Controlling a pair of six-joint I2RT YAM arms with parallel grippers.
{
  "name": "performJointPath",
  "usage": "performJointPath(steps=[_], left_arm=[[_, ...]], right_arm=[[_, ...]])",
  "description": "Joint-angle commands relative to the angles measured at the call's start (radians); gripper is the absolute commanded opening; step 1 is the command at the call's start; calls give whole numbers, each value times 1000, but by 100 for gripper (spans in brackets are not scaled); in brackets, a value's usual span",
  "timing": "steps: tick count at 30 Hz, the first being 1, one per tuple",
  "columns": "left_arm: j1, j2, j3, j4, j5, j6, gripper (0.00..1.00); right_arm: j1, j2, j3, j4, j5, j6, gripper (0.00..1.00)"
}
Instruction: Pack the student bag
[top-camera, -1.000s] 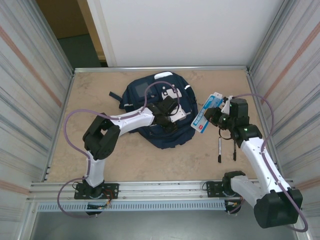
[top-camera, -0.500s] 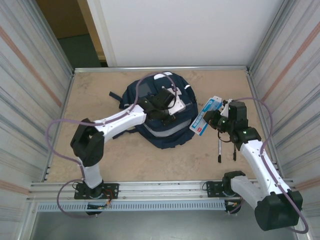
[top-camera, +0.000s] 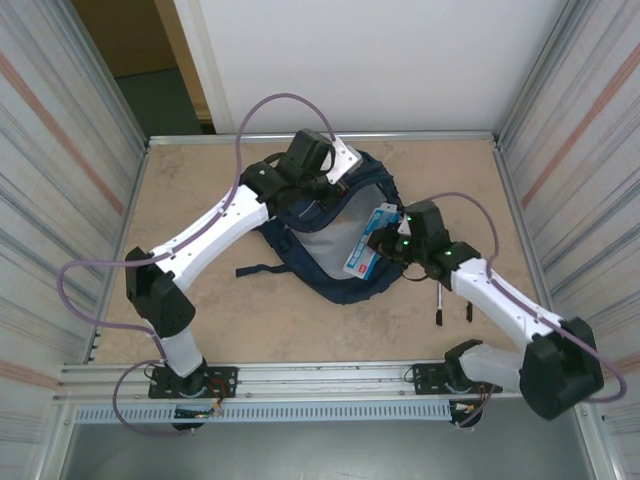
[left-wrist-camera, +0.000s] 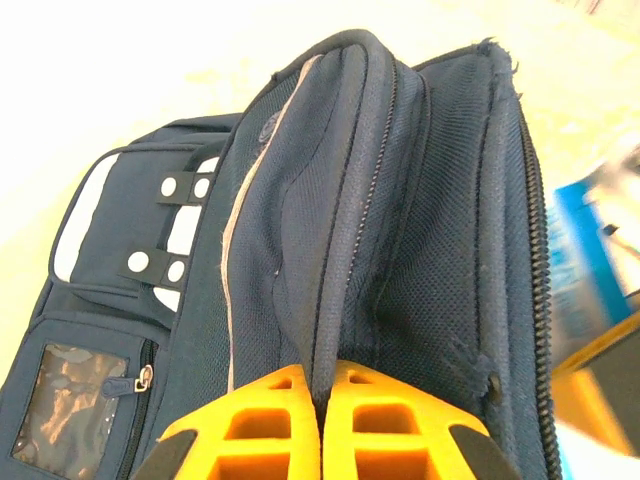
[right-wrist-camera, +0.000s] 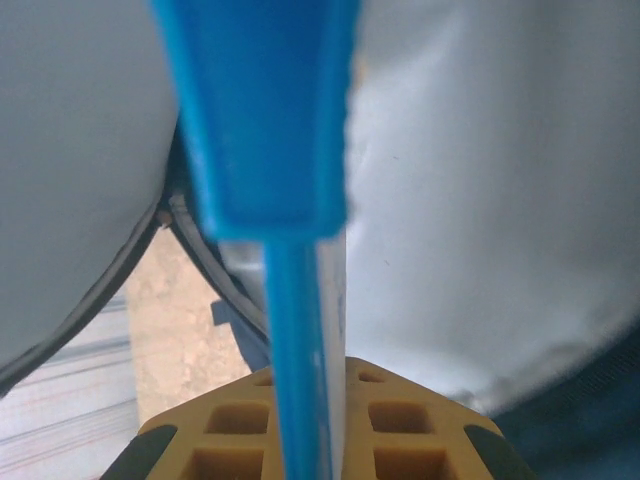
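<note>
The bag's opening is held open, so I will next slide the pack in my right gripper outward and down onto the grey lining under the bag's lifted rim and release it.
The student bag, navy blue, lies mid-table with its mouth held open and its grey lining exposed. My left gripper is shut on a fold of the bag's upper rim; in the left wrist view the orange fingers pinch a navy seam at the left gripper. My right gripper is shut on a flat blue-and-white pack at the bag's opening. Seen from the right wrist, the pack stands edge-on in the right gripper, with grey lining on both sides.
Two pens lie on the table right of the bag, under my right forearm. A dark strap trails from the bag's left side. Pale walls close the table on the left, right and back.
My left gripper closed on the bag's rim and drew it up and back, opening the bag. My right gripper carried the blue pack leftward to the opening.
</note>
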Motion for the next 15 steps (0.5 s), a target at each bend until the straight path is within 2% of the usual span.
performJointPath(steps=[1, 9, 15], left_arm=[[0, 4, 89, 93, 117, -44, 0], [23, 42, 178, 74, 165, -159, 0], [44, 26, 143, 123, 280, -191, 0]], right_arm=[[29, 106, 91, 81, 103, 71, 0], [21, 367, 116, 375, 69, 317, 0], [6, 474, 195, 402, 78, 341, 10]])
